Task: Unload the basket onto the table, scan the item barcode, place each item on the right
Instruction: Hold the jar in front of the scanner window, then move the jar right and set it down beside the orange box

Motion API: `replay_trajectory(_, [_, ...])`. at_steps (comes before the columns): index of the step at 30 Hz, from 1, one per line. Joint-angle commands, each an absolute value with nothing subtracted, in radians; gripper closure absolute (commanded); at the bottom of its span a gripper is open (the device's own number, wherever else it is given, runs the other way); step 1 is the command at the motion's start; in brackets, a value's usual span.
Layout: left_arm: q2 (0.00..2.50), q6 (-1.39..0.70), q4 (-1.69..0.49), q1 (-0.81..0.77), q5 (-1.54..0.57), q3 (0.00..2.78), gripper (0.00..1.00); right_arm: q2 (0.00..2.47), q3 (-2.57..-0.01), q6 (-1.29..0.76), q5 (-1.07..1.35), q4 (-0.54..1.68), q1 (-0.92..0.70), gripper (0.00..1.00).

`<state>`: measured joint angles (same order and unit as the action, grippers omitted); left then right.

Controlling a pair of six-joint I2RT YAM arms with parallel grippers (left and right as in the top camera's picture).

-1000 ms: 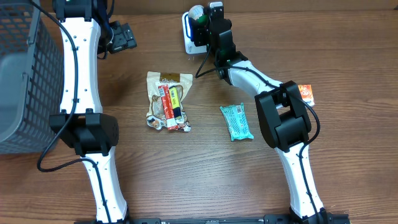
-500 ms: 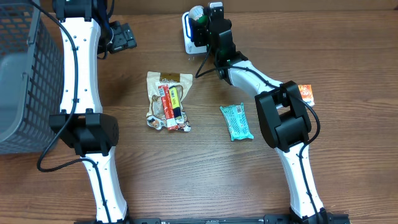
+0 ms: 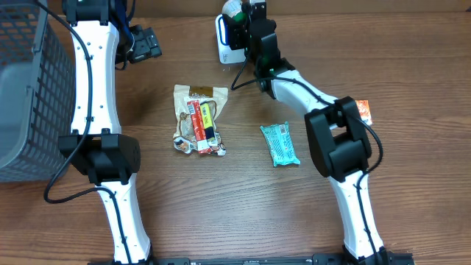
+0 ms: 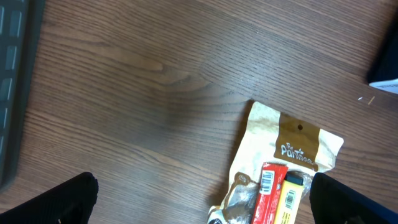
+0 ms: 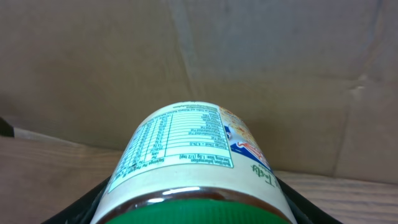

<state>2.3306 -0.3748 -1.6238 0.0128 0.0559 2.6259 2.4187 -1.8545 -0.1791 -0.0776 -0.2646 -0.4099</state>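
My right gripper will swing back, tilt downward and lower the jar (image 3: 234, 10) beside the orange packet (image 3: 364, 112) to let go of it, because the jar still covers the scanner.
My right gripper (image 3: 246, 22) is at the table's far edge, shut on a jar (image 5: 193, 155) with a green lid (image 5: 193, 208) and a pale label. The right wrist view shows the label's nutrition table facing up and a black finger (image 5: 81, 208) on each side; no barcode shows on it. In the overhead view the jar (image 3: 234, 10) hangs just above a white and blue scanner (image 3: 223, 40). My left gripper (image 3: 143, 43) is open over bare wood at the back left, and its fingertips (image 4: 62, 199) frame a tan pouch (image 4: 292, 149).
The tan pouch (image 3: 197, 118) lies mid-table with a red bar (image 4: 268, 193) and a yellow bar (image 4: 292, 199) on it, barcodes up. A teal packet (image 3: 280, 144) lies right of it, an orange packet (image 3: 363, 112) farther right. A grey mesh basket (image 3: 22, 96) stands at the left edge.
My right gripper has risen slightly with the jar. The left arm has stayed still.
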Motion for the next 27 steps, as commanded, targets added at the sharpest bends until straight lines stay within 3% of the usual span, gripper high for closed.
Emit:
replay_trajectory(1, [2.336, -0.389, -1.621, 0.006, 0.052, 2.622, 0.00, 2.202, -1.869, -0.179, -0.085, -0.174, -0.383, 0.84])
replay_trajectory(11, [2.336, -0.389, -1.621, 0.006, 0.052, 2.622, 0.00, 1.970, -1.869, -0.162, -0.087, 0.690, -0.239, 0.86])
replay_trajectory(14, [2.336, -0.389, -1.621, 0.006, 0.052, 2.622, 0.00, 1.983, -1.869, -0.149, -0.085, 0.916, -0.159, 0.77])
replay_trajectory(16, [2.336, -0.389, -1.621, 0.007, 0.052, 2.622, 0.00, 2.006, -1.869, -0.149, -0.085, 1.038, -0.105, 0.76])
replay_trajectory(27, [2.336, -0.389, -1.621, 0.006, 0.052, 2.622, 0.00, 2.128, -1.869, -0.149, 0.114, 1.236, 0.051, 0.79])
